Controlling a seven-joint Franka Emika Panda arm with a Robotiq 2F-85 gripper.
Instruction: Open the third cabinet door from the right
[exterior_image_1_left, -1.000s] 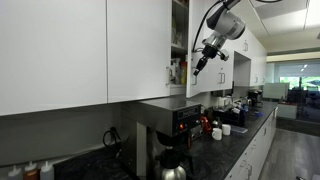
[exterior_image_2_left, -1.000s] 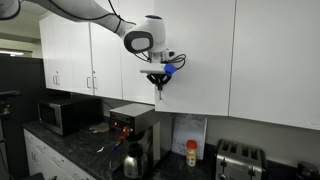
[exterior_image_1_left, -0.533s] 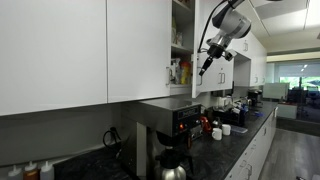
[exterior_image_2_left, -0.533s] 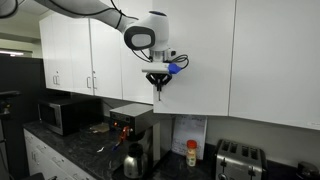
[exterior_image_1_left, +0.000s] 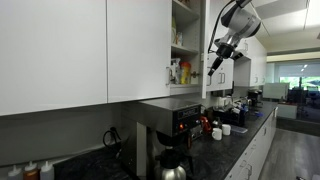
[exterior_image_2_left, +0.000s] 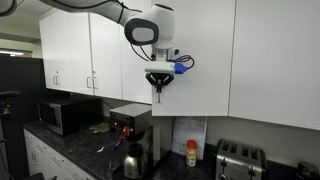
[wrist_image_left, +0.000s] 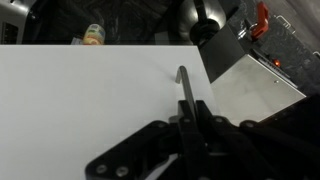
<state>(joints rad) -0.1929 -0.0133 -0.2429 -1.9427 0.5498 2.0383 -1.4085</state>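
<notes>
My gripper should next pull the thin dark handle (wrist_image_left: 183, 82) farther from the open cabinet, then open, as the door is only partway out from its shelves.
The white cabinet door (exterior_image_2_left: 195, 60) stands swung out from its cabinet; in an exterior view it shows nearly edge-on (exterior_image_1_left: 200, 45), with the open shelves behind it. My gripper (exterior_image_1_left: 213, 68) is at the door's lower edge, and also shows in the exterior view that faces the door (exterior_image_2_left: 158, 88). In the wrist view the gripper (wrist_image_left: 193, 118) is shut on the thin dark door handle (wrist_image_left: 183, 82), with the white door face (wrist_image_left: 90, 100) filling the left of the picture.
Bottles (exterior_image_1_left: 176, 72) stand on the open cabinet's shelf. Below are a coffee machine (exterior_image_1_left: 170, 130) (exterior_image_2_left: 130, 135), a toaster (exterior_image_2_left: 235, 158), a microwave (exterior_image_2_left: 60, 113) and mugs (exterior_image_1_left: 222, 125) on the dark countertop. Closed white cabinets flank the open one.
The gripper has moved outward with the handle, to the right in the side-on exterior view, and the door has swung further open.
</notes>
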